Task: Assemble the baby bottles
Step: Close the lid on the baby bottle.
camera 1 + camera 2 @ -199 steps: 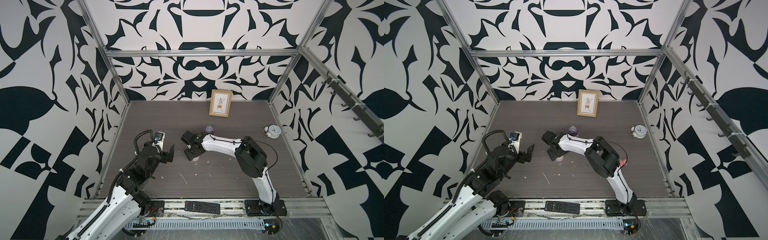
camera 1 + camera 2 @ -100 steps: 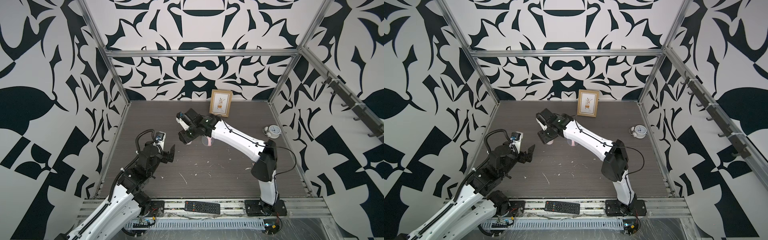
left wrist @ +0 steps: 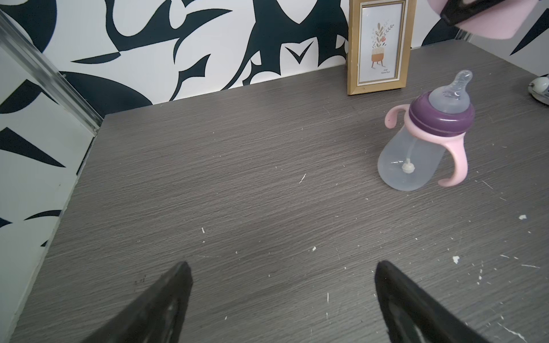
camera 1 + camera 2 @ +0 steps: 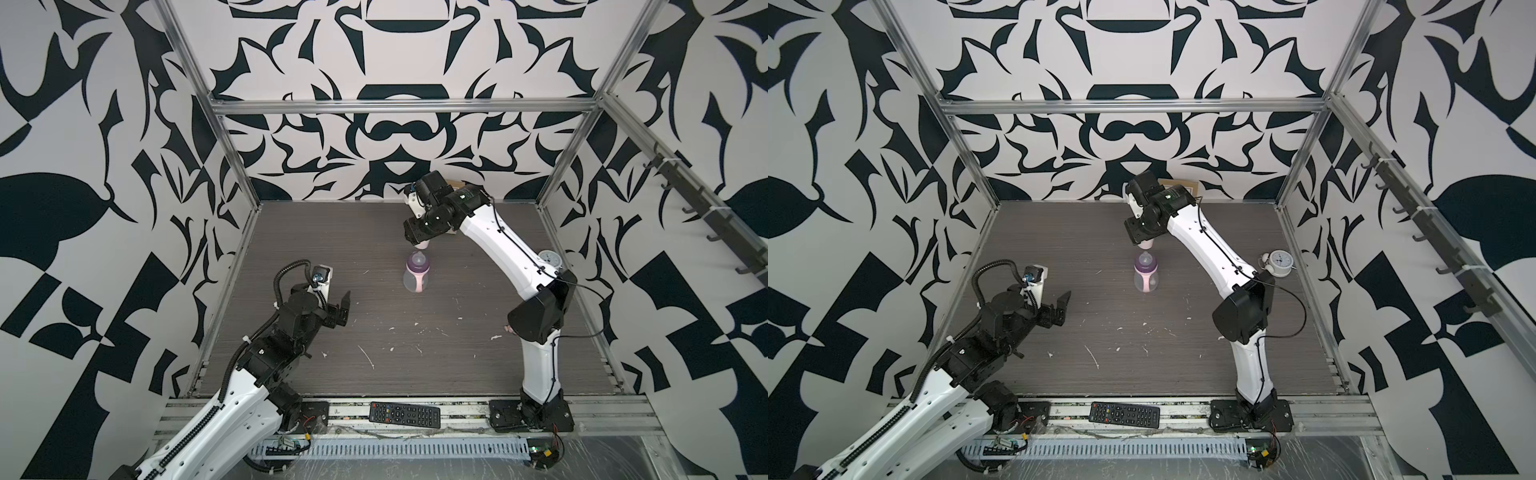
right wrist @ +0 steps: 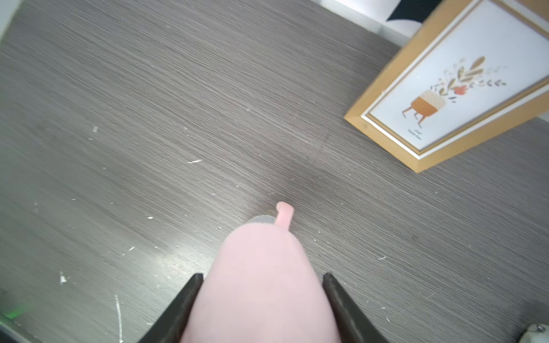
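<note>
The bottle stands uncovered below my right gripper, which should next lower the pink cap over the nipple onto the purple collar to release it.
The baby bottle stands upright mid-table: translucent body, purple nipple collar, pink two-loop handle ring, clear straw inside. Just above its nipple hangs the pink domed cap, with my right gripper shut on it. One handle tip peeks past the cap in the right wrist view. My left gripper stands open and empty at the table's left, well clear of the bottle.
A gold picture frame leans on the back wall behind the right arm. A white alarm clock sits at the right edge. A black remote lies on the front rail. White flecks dot the table.
The right arm has risen from low over the table and swung back and right with the pink cap, ending above the bottle. The left arm has not moved.
</note>
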Available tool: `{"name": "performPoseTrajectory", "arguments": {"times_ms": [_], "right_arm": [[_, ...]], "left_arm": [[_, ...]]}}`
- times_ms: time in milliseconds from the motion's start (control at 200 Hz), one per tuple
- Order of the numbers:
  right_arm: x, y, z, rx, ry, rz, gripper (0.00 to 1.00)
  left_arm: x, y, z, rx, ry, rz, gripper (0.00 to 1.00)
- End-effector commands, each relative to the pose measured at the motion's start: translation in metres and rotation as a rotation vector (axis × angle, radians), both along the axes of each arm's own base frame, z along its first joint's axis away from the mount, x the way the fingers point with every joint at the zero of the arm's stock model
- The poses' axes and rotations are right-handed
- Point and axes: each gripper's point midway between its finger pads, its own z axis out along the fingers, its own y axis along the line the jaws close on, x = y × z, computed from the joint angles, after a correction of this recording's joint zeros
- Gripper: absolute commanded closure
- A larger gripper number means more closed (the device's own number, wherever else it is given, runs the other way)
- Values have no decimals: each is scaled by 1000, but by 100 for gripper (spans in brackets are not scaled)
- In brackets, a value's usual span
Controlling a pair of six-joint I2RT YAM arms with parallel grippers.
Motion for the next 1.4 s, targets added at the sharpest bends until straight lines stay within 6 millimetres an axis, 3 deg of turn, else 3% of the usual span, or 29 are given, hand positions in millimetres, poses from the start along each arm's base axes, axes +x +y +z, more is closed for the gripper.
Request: {"name": "performPoseTrajectory", "arguments": {"times_ms": [0,825,1395], "right_arm": [[-8,-1,4,-21,10,41,59],[-23,-10,-37,-84,119,46,56],[-25,-3,-49,-76,144,69,42]], "left_arm": [[2,-3,1,-15,-9,-7,1],[5,-7,-4,-10,3,-16,0],[5,-8,-9,-3,15,-18,1]]}}
